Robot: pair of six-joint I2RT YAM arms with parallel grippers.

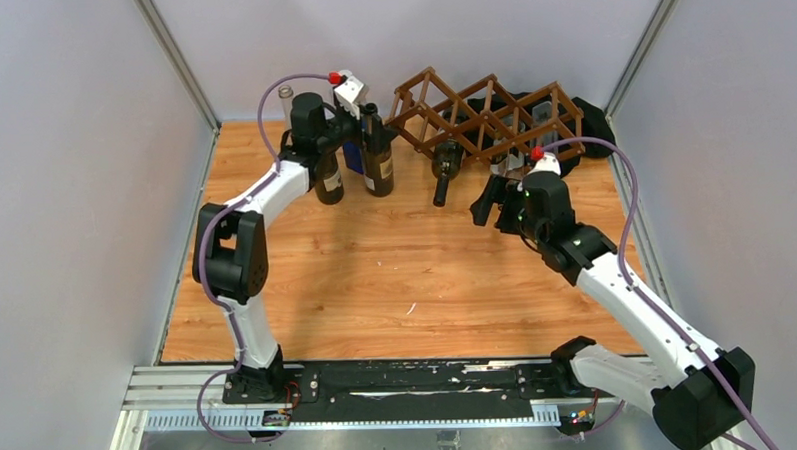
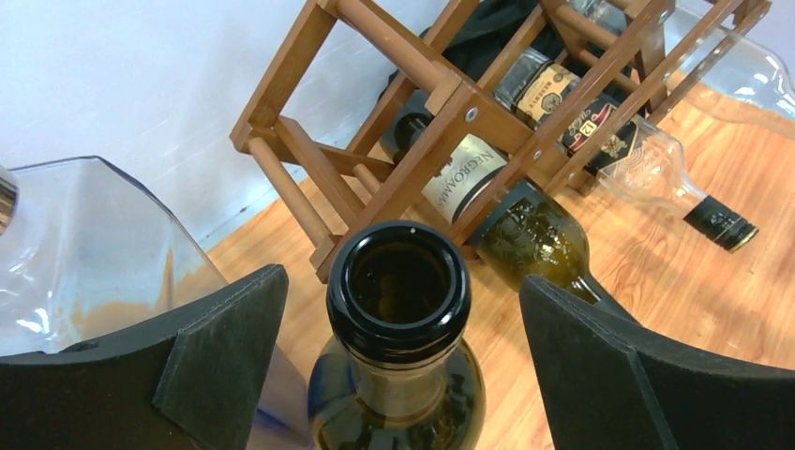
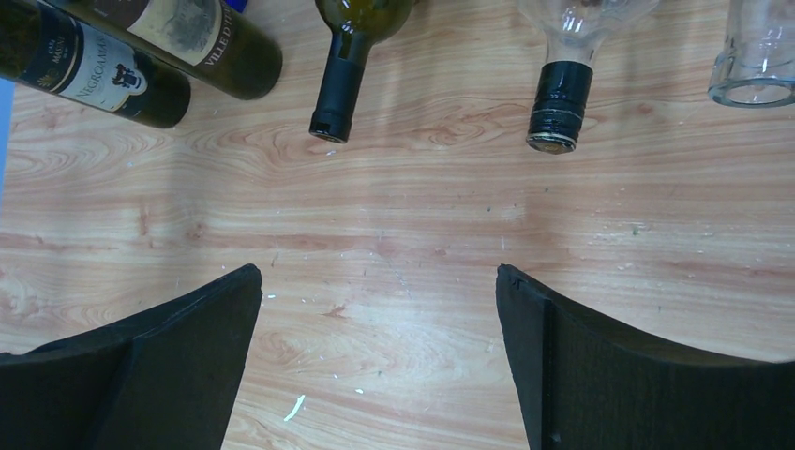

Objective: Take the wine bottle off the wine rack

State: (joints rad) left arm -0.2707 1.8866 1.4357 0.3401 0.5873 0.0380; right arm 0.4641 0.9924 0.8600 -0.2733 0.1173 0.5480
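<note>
The uncapped clear bottle's neck [image 3: 756,58] sticks out free, outward of my right gripper, to the right in the wrist view, so I will reach out that way to straddle it.
The dark brown wine rack [image 1: 486,112] stands at the back of the table and fills the top of the left wrist view [image 2: 412,122]. A green wine bottle [image 1: 445,168] lies in a lower cell, neck pointing forward; it also shows in the wrist views [image 2: 539,244] [image 3: 342,75]. A clear bottle with a black cap [image 2: 656,169] [image 3: 561,94] lies in the rack beside it. My left gripper [image 1: 364,121] [image 2: 401,281] is open, its jaws on either side of the mouth of an upright dark bottle [image 1: 377,161] without touching it. My right gripper [image 1: 489,197] [image 3: 380,281] is open and empty above the bare table, short of the rack.
A second upright dark bottle [image 1: 329,177] and a clear glass bottle [image 1: 286,99] stand left of the rack near the left gripper. Another labelled bottle [image 2: 464,173] lies in the rack. Grey walls close in the table on three sides.
</note>
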